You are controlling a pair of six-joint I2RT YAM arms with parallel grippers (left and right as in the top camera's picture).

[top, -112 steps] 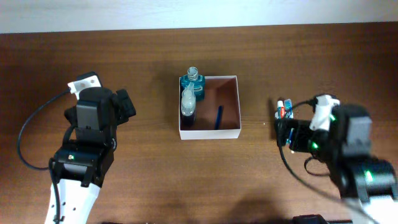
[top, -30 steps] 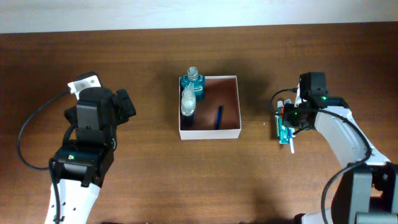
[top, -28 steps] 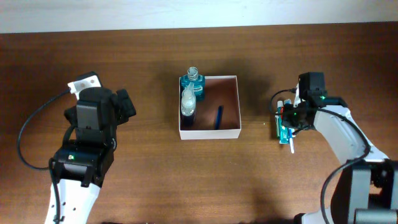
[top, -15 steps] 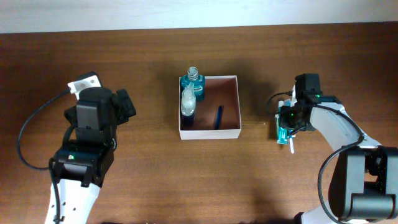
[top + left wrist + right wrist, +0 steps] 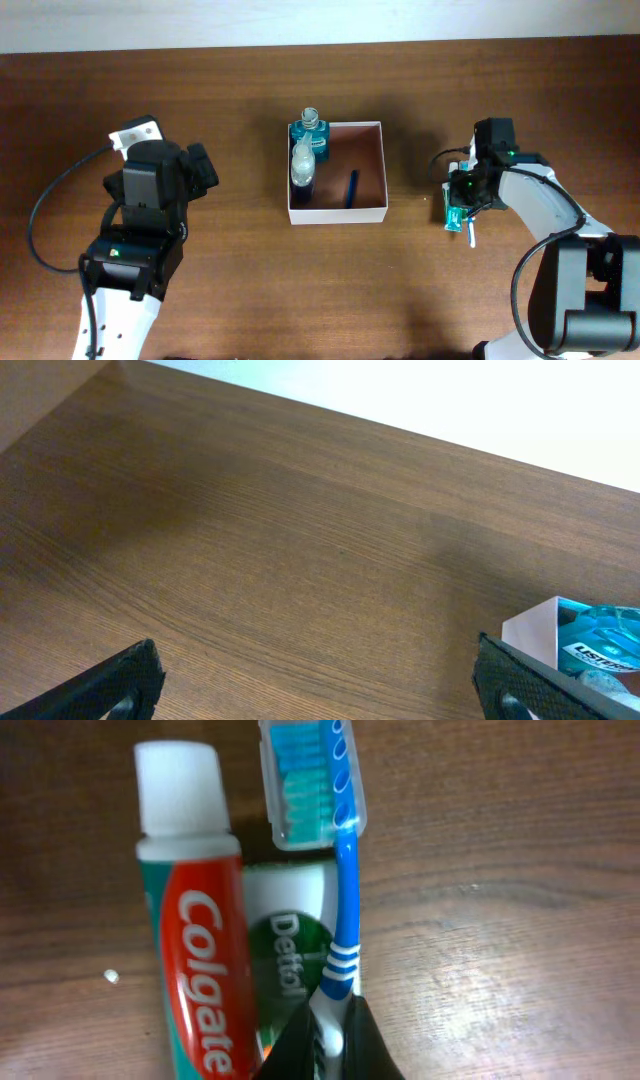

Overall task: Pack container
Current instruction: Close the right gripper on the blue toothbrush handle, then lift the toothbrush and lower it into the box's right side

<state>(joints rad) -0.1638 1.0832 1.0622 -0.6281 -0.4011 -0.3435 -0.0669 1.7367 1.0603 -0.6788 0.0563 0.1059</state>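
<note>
My right gripper will next carry the toothbrush to the gripper's left in the overhead view and let go of it by the blue stick, where the container's bottom is bare.
The container, a shallow white-walled box with a pinkish-brown inside, sits mid-table; its corner shows in the left wrist view. It holds a teal bottle, a small clear bottle and a blue stick. To its right on the table lie a blue toothbrush, a Colgate toothpaste tube and a green Dettol pack. My right gripper is shut on the toothbrush handle, above the toiletries. My left gripper stands wide open over bare wood, far left of the container.
The left arm fills the table's left side. The right arm reaches in from the lower right. A pale wall runs along the table's far edge.
My right gripper's jaws have closed onto the toothbrush handle. The right arm has moved well down and sideways and the left arm has not moved.
</note>
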